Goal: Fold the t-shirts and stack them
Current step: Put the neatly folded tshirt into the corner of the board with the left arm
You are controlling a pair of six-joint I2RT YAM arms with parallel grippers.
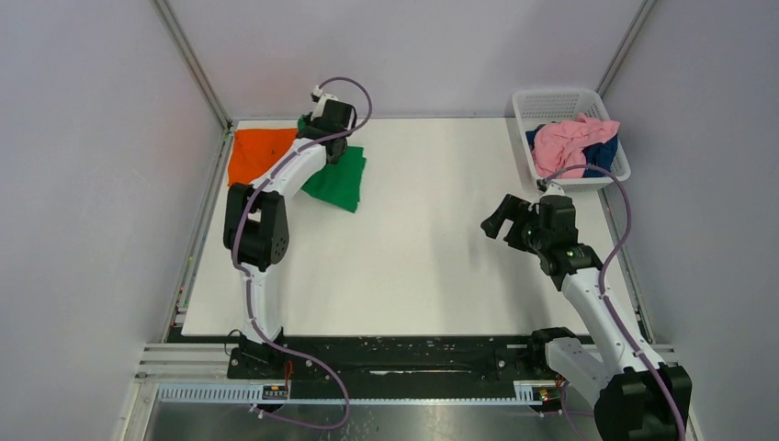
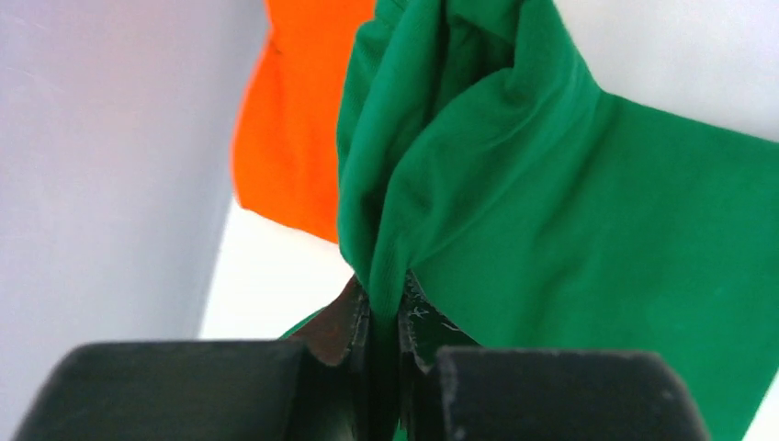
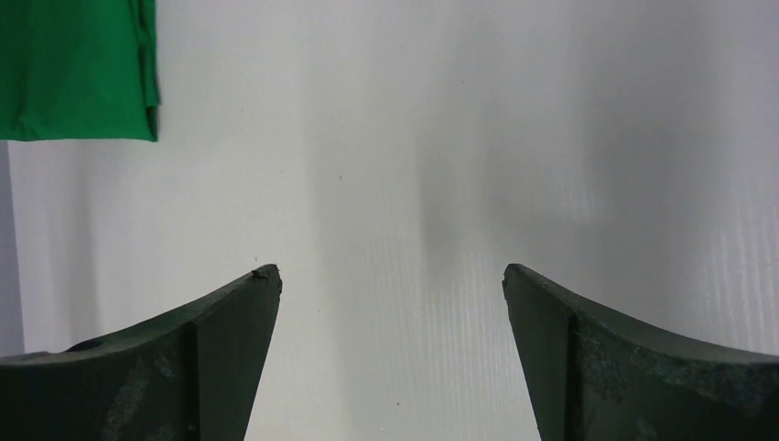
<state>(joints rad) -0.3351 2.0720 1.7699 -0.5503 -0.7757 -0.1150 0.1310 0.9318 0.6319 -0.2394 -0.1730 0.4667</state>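
Observation:
Next I will lift the green t-shirt's fold in my left gripper across over the flat orange t-shirt and release it, since the orange t-shirt lies to the gripper's left in the top view.
A folded green t-shirt lies at the back left of the table, partly lifted at its far edge. My left gripper is shut on a bunched fold of the green t-shirt, pinched between the jaws at the left gripper. A folded orange t-shirt lies flat beside it at the back left corner; it also shows in the left wrist view. My right gripper is open and empty above bare table at the right; its wrist view shows the green t-shirt far off.
A white plastic basket at the back right holds a pink t-shirt and a navy one. The white table is bounded by grey walls and metal frame posts at the back corners.

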